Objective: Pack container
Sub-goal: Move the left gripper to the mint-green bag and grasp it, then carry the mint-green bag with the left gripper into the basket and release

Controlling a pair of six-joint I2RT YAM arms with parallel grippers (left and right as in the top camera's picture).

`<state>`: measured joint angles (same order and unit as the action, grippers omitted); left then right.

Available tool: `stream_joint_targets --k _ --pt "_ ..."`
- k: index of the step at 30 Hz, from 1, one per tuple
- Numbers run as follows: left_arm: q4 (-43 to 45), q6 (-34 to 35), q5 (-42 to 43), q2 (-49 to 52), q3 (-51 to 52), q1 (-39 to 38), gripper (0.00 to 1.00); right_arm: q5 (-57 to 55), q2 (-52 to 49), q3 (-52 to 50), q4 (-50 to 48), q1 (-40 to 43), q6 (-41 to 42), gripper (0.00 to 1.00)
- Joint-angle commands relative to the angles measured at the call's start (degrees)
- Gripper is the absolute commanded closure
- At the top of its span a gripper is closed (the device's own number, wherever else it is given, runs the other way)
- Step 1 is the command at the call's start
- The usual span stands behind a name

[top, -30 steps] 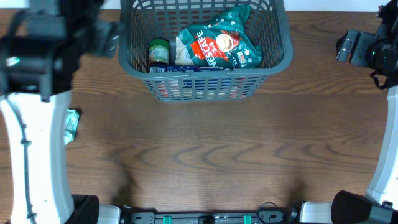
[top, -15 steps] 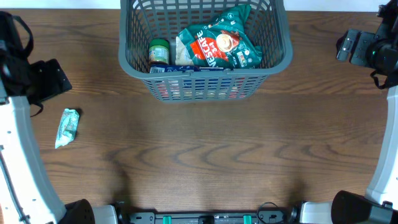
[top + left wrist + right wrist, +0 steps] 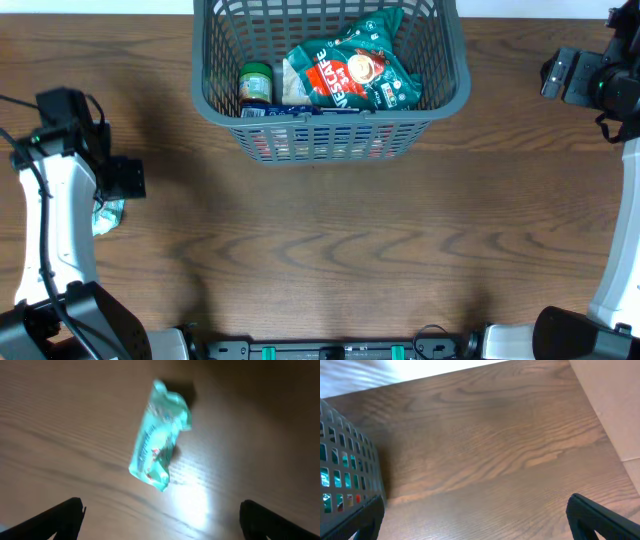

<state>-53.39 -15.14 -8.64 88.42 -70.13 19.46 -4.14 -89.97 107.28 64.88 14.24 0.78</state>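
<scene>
The teal packet (image 3: 105,216) lies lengthwise between my wide-open fingers, still below them on the wood. My left gripper will next go down onto it and close across it.
The container (image 3: 330,128), a dark grey lattice basket, stands at the table's far centre. It holds a green Nescafe bag (image 3: 350,70), a green-lidded jar (image 3: 255,82) and other packs. A small teal packet (image 3: 105,216) lies on the table at the left, partly under my left gripper (image 3: 122,180). In the left wrist view the packet (image 3: 160,435) lies flat ahead of my left gripper (image 3: 161,522), which is wide open and empty above the wood. My right gripper (image 3: 565,75) hovers at the far right, open and empty (image 3: 480,520), with the basket wall (image 3: 345,465) at its left.
Brown wooden table (image 3: 330,250). The left arm's white link (image 3: 55,230) runs along the left edge, the right arm's link (image 3: 620,250) along the right edge. A pale surface (image 3: 615,400) borders the table beyond the right gripper.
My left arm has swung from beside the basket's left wall down and toward me to hover over the teal packet, now partly covering it. The right arm has not moved.
</scene>
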Motion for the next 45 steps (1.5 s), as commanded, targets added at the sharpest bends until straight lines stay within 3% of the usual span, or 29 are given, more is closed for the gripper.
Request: stream_joint_targets --k 1,5,12,30,32,34,39,40,41,45 --pt "4.46 -10.19 5.4 -0.09 4.13 1.79 0.02 -0.37 -0.37 0.17 -0.13 0.46 -0.87 0.01" --pt "10.97 -11.15 6.21 0.76 7.56 4.02 0.02 -0.37 -0.37 0.17 0.22 0.46 -0.87 0.01" --pt "14.08 -19.04 12.79 4.74 8.13 8.7 0.02 -0.35 -0.37 0.17 0.44 0.46 -0.85 0.01" --pt "20.04 -20.59 13.64 20.17 8.13 10.1 0.01 -0.35 -0.37 0.17 1.64 0.35 0.46 0.01" --pt "19.67 -20.59 13.64 20.09 8.07 10.1 0.13 -0.35 -0.37 0.17 1.77 0.35 0.46 0.01" --pt "19.3 -19.67 13.64 20.0 7.96 10.1 0.34 -0.35 -0.37 0.17 1.81 0.35 0.46 0.01" --pt "19.19 -13.99 13.64 18.82 7.52 10.08 0.77 -0.33 -0.37 0.17 2.03 0.35 0.46 0.01" --pt "19.17 -12.7 13.64 18.45 7.41 10.1 0.81 -0.33 -0.37 0.17 2.16 0.35 0.46 0.01" --pt "19.06 -11.8 13.64 18.05 7.26 10.08 0.94 -0.33 -0.37 0.17 2.25 0.35 0.44 0.01" --pt "15.19 -8.09 15.04 14.86 4.83 9.53 0.94 -0.35 -0.37 0.17 2.38 0.35 0.44 0.01"
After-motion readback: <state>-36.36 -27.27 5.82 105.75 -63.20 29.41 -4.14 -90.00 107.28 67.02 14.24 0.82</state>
